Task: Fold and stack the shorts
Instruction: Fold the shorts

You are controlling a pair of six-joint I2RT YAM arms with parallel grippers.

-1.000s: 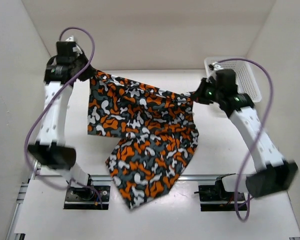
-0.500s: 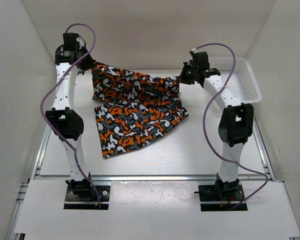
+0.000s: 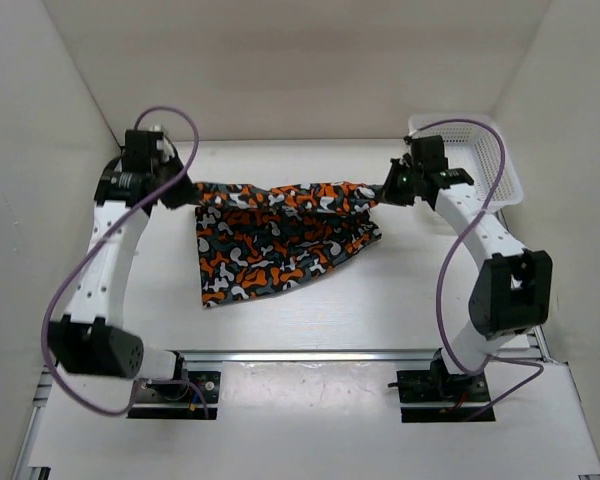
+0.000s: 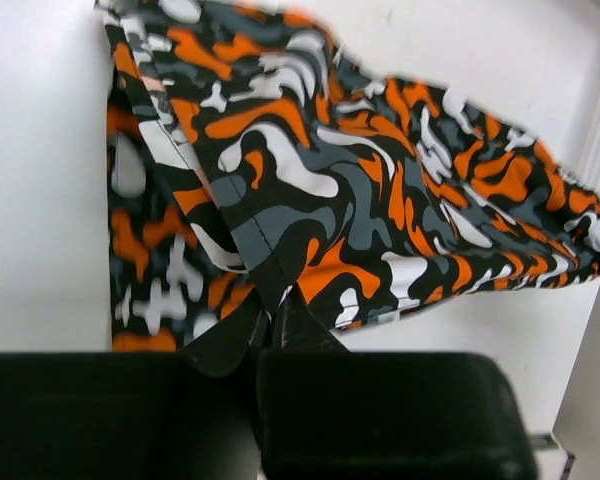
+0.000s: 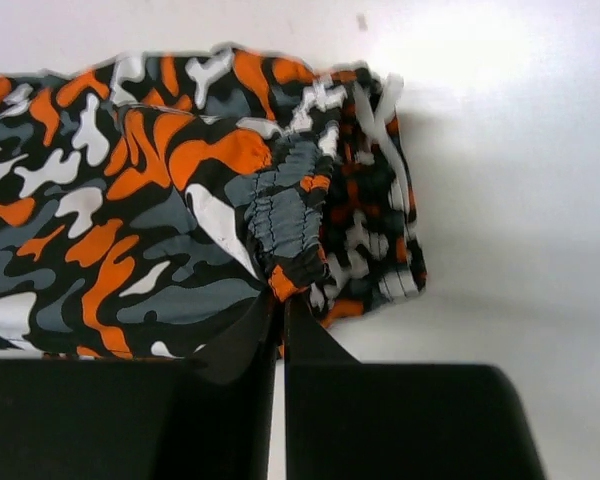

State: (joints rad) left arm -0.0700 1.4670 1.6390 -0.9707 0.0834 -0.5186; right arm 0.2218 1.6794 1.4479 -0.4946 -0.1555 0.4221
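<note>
I will next move the held edge down and back with my left gripper to the lower layer's uncovered near corner and let go of it there.
The shorts, in an orange, black, grey and white camouflage print, lie spread across the middle of the white table. Their far edge is stretched taut between both grippers. My left gripper is shut on the left corner; the wrist view shows the shorts pinched at my left gripper's tips. My right gripper is shut on the right corner. There the gathered waistband of the shorts is clamped by my right gripper. The lower part rests on the table in a loose double layer.
A white mesh basket stands at the back right corner, just behind the right arm. White walls close in the table on the left, right and back. A metal rail runs along the near edge.
Both grippers have come down and toward the near side with the held edge. The shorts have dropped from hanging to lying mostly on the table, folded over themselves.
</note>
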